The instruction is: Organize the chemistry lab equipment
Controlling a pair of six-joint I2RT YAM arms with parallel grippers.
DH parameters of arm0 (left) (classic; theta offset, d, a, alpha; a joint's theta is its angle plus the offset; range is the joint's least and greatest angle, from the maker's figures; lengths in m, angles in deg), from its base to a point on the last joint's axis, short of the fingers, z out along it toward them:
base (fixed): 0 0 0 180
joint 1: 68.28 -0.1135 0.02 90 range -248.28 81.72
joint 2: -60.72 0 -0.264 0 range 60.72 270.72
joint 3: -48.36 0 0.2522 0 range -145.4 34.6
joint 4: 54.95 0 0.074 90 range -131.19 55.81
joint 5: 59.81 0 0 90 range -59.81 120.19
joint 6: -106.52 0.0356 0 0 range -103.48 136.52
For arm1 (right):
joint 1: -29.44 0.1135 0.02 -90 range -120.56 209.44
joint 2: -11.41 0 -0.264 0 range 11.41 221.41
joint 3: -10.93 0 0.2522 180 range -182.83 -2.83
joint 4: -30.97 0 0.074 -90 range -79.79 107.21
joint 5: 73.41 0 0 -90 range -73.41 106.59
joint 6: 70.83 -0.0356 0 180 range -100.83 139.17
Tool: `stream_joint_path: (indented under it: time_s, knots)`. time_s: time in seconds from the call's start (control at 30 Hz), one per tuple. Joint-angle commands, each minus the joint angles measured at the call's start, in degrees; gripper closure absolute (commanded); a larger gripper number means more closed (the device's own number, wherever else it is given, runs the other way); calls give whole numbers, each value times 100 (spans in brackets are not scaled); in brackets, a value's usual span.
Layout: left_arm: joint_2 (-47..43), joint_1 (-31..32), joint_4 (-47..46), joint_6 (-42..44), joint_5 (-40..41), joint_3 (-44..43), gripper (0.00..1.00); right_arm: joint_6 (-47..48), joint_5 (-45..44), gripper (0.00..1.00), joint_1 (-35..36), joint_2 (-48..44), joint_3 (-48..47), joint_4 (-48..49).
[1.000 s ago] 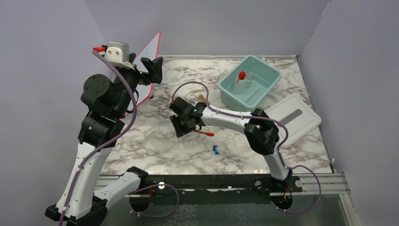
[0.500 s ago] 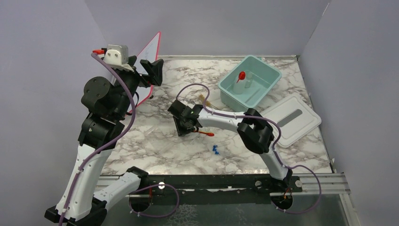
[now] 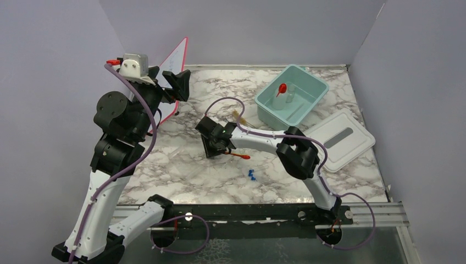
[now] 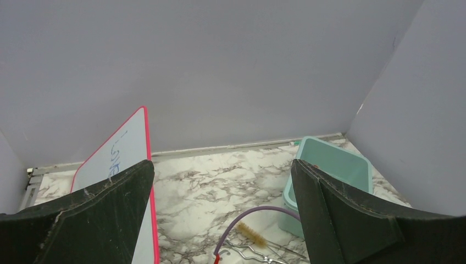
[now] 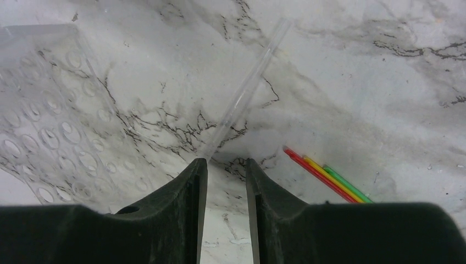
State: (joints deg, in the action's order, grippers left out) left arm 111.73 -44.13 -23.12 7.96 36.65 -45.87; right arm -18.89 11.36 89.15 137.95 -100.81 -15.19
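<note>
I will next move my right gripper outward to set its fingers on both sides of the clear glass rod's near part, since only marble shows between them.
My right gripper (image 3: 213, 147) is low over the marble table (image 3: 181, 170), near its middle. In the right wrist view its jaws stand a narrow gap apart with only marble between them (image 5: 226, 162). A clear glass rod (image 5: 247, 88) lies slanted ahead, its near end by the left fingertip. A clear perforated rack (image 5: 49, 126) lies to the left, and red, yellow and green sticks (image 5: 327, 176) to the right. The red-orange spatula (image 3: 239, 155) and blue-capped tubes (image 3: 251, 175) lie just right of the gripper. The red funnel (image 3: 282, 88) and glass vessel (image 3: 289, 94) sit in the tub. My left gripper (image 3: 178, 82) is raised, wide open and empty.
The teal tub (image 3: 316, 91) stands at the back right, with its white lid (image 3: 340, 137) flat beside it. The pink-edged whiteboard (image 3: 175, 60) leans at the back left. The tan brush (image 4: 253, 234) and metal tongs (image 4: 264, 256) lie near the tub, under a purple cable (image 3: 220, 102).
The right gripper has slid a little left and lower, and its jaws have narrowed. The left arm has drifted slightly left.
</note>
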Motion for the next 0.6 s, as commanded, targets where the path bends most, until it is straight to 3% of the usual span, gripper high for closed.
stream_joint_path:
  time_s: [0.0,0.13,0.3,0.43,0.57]
  knots:
    - [-94,20,-145,-9,-43,39,2,252,-69,60,40,-379,385,613]
    - [-92,21,-154,18,19,89,2,342,-52,49,50,-469,552,967]
    - [-66,21,-154,39,96,94,2,357,-155,48,67,75,-82,417]
    - [-52,29,-161,42,106,101,2,414,-194,51,96,296,-249,400]
    - [-63,29,-168,27,101,125,2,401,-475,62,137,510,-489,12]
